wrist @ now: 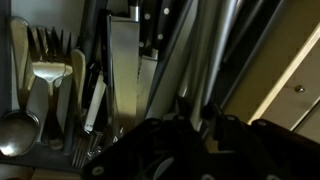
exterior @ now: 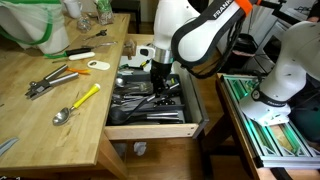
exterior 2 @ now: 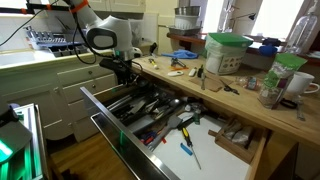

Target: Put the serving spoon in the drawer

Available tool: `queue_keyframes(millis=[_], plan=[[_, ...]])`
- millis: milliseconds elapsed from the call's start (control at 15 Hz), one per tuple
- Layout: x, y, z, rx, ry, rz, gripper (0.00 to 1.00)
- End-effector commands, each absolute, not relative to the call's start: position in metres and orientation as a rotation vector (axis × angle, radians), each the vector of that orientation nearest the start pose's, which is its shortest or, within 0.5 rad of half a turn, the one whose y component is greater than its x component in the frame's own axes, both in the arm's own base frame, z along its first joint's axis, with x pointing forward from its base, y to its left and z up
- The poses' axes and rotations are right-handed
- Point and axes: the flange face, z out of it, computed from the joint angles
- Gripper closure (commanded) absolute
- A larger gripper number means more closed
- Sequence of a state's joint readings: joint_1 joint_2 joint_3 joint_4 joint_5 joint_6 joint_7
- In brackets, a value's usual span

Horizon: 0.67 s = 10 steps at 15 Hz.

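Observation:
The serving spoon goes farther down into the drawer beside the drawer's wooden side next, and then my gripper releases it.
The light wooden drawer (exterior: 150,131) stands pulled out, with a dark divided tray of metal cutlery in it; it also shows in an exterior view (exterior 2: 100,104). My gripper (exterior: 158,78) reaches down into the drawer's far end in the second exterior view (exterior 2: 124,78). In the wrist view its fingertips (wrist: 198,106) are close together around a slim dark handle (wrist: 204,68), which looks like the serving spoon. The handle runs away over the tray. The spoon's bowl is hidden in the wrist view, but shows at the tray's near left corner in the first exterior view.
A yellow-handled metal spoon (exterior: 78,103) and a metal can opener lie on the wooden counter (exterior: 40,125) beside the drawer. Blue-handled tools also lie in the same open drawer, beside the tray. Forks and a ladle (wrist: 40,85) fill the tray's slots.

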State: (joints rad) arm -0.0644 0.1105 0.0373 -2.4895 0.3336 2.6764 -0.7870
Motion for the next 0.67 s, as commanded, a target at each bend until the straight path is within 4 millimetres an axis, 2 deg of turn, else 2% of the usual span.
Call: queue_keyframes(millis=[0,267,600], plan=[[0.474,-0.022,0.222,-2.960,-0.621,-0.285,0.94],[0.471,-0.013,0.199,-2.975,-0.534,-0.422,0.94],[0.473,0.000,0.186,-2.955,-0.499,-0.518,0.94]])
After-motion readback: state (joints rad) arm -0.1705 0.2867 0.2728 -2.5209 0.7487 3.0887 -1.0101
